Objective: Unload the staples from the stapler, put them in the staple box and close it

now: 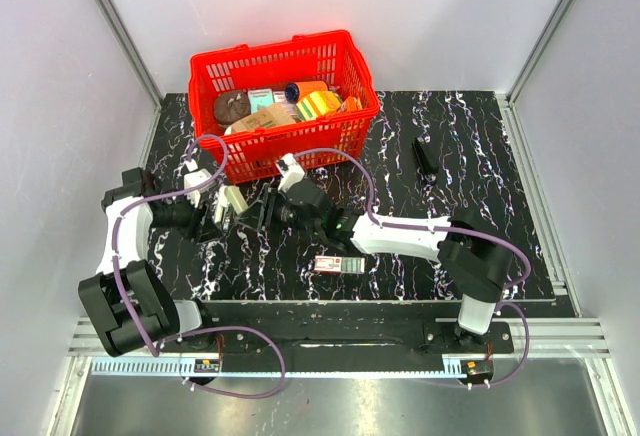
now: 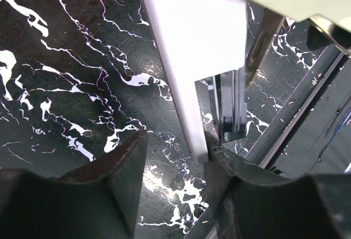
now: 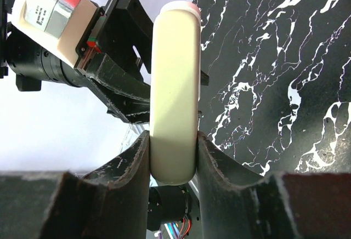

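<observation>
The empty marble tabletop beside the small printed box is below my right gripper, so next the gripper will lower the hanging stapler onto it and let the stapler go.
The stapler hangs above the left half of the table, between both arms. My right gripper is shut on its cream top, one finger pressed to each side. In the left wrist view the stapler is swung open: its white base runs down between my fingers, and the metal magazine hangs beside it. My left gripper is open. The end of the base touches the right finger, and a wide gap separates it from the left finger. I cannot make out the staples.
A red basket holding several items stands at the back, just beyond the arms. A small printed box lies near the table's front edge. A black object rests to the right. Grey walls close in both sides.
</observation>
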You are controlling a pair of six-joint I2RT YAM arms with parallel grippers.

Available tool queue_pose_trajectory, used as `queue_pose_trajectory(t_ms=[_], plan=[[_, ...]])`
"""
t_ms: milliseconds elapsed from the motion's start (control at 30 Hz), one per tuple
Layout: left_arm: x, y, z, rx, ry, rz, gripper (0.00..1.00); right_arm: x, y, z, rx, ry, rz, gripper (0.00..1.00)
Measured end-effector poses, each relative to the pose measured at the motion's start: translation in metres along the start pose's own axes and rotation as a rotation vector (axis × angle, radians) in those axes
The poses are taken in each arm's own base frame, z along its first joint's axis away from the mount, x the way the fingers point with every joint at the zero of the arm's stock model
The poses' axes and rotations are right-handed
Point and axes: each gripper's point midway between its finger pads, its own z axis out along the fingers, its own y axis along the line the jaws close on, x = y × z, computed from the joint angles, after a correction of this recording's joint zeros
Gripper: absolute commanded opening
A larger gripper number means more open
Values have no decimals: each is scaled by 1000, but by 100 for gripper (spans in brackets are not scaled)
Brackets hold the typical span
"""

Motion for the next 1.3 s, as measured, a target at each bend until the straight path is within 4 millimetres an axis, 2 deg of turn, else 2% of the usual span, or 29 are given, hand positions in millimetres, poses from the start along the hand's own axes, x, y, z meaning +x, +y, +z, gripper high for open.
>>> queue_pose_trajectory(t_ms=[200,333,433,500,667,833,1100,1300], plan=[[1,-2,0,6,3,7,32,5,0,-1,-12,18,22,0],[0,1,-3,-17,8,27,29,8,-2,-2,-16,32,22,0],[-1,10,-5,-81,3,84,14,12,-6,-3,-10,45,19,0],[1,17,-6,-138,7,129,8,17,-9,-5,-13,64,15,0],[1,26,-5,-224,22,228,8,21,-13,-6,-15,82,-3,0],[-6,37,0,-302,45,357,8,21,-19,-7,-8,93,-54,0],[-2,49,8,-473,72,609,8,38,-34,-13,13,181,-164,0],[-16,55,6,-566,56,741,6,46,-39,-14,8,216,-200,0]])
